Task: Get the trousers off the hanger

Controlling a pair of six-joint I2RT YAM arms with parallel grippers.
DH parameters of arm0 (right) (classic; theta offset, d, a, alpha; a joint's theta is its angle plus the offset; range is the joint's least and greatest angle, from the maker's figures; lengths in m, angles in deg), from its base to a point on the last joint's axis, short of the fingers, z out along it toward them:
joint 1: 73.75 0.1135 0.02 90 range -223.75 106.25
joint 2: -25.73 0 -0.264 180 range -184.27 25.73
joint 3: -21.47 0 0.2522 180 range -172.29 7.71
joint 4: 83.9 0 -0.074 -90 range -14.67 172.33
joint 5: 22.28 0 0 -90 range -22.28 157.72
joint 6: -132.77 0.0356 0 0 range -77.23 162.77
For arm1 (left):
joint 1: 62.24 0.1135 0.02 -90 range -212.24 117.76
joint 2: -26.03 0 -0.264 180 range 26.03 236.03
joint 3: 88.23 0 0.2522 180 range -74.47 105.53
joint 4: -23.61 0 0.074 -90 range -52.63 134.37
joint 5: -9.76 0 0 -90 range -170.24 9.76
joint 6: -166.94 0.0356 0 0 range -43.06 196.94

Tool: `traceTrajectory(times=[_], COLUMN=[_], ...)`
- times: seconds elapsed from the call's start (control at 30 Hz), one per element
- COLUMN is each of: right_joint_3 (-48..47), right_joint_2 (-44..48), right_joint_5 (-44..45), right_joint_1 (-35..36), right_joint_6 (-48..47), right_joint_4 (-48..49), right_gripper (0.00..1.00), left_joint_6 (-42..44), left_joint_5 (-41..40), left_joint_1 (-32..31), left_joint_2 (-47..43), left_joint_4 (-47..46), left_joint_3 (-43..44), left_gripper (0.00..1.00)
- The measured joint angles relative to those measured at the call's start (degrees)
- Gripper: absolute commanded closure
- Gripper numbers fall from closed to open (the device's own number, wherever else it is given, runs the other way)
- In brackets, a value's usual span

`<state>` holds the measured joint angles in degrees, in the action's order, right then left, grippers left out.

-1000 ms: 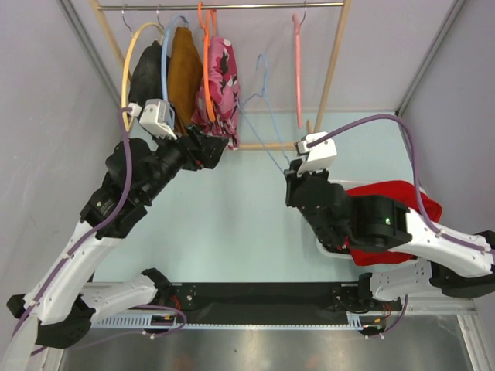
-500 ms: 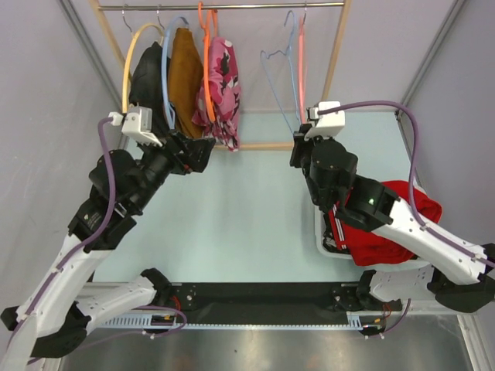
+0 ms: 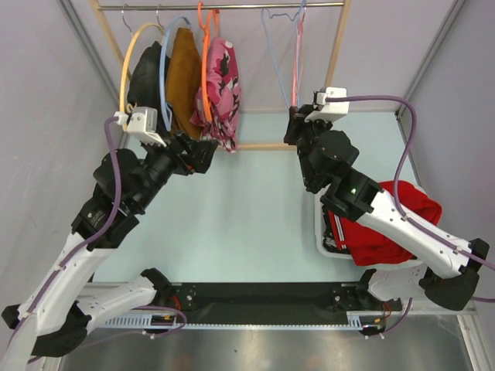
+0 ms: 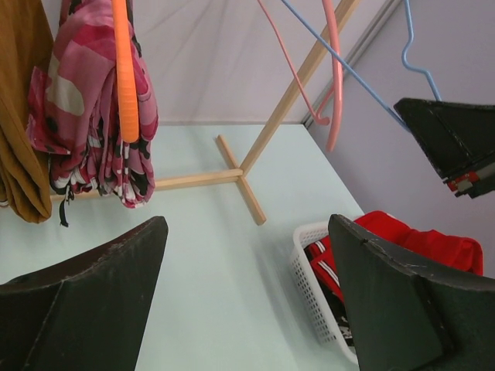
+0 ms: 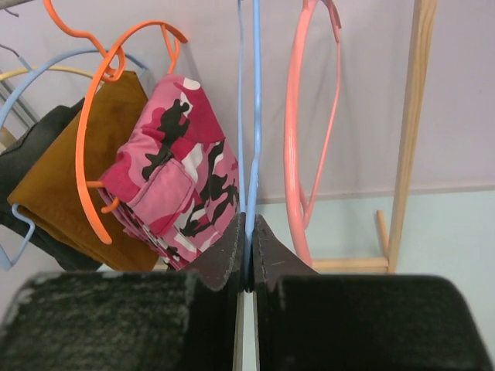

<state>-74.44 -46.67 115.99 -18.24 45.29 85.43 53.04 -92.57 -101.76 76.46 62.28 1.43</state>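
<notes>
The right gripper swings left in the top view toward the hanging pink camouflage garment next and releases the hanger, already hooked at the bar.
The red trousers (image 3: 390,220) with a white-striped waistband lie heaped in a white basket (image 3: 319,232) at the right; they also show in the left wrist view (image 4: 421,243). A bit of black cloth with white splotches (image 4: 338,328) shows under them in the basket. My right gripper (image 3: 295,128) (image 5: 247,232) is shut on one end corner of an empty blue hanger (image 3: 272,46) (image 5: 249,116), holding it up with its hook at the rail. My left gripper (image 3: 207,151) (image 4: 247,228) is open and empty, below the hanging garments.
On the metal rail (image 3: 232,6) hang a dark garment on a yellow hanger (image 3: 143,73), a mustard-brown garment (image 3: 184,69), a pink camouflage garment (image 3: 220,77) on an orange hanger, and an empty pink hanger (image 3: 297,58). The rack's wooden foot (image 3: 263,145) lies on the table.
My right gripper has carried the blue hanger up and back to the rail, next to the pink hanger. My left arm has drawn slightly back and left.
</notes>
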Motion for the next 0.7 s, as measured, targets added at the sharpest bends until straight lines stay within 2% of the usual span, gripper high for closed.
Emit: traceTrajectory(times=[0.7], right_joint_3=[6.4], right_joint_2=[-3.5], right_joint_5=[0.3], right_joint_1=[-0.2], right_joint_6=[4.6], right_joint_4=[9.9], right_gripper=[1.0], left_joint_6=[0.0], left_joint_5=[1.6], left_joint_1=[0.0], left_joint_2=[0.2], left_joint_4=[-0.3], left_joint_3=[-1.2], left_gripper=[0.09])
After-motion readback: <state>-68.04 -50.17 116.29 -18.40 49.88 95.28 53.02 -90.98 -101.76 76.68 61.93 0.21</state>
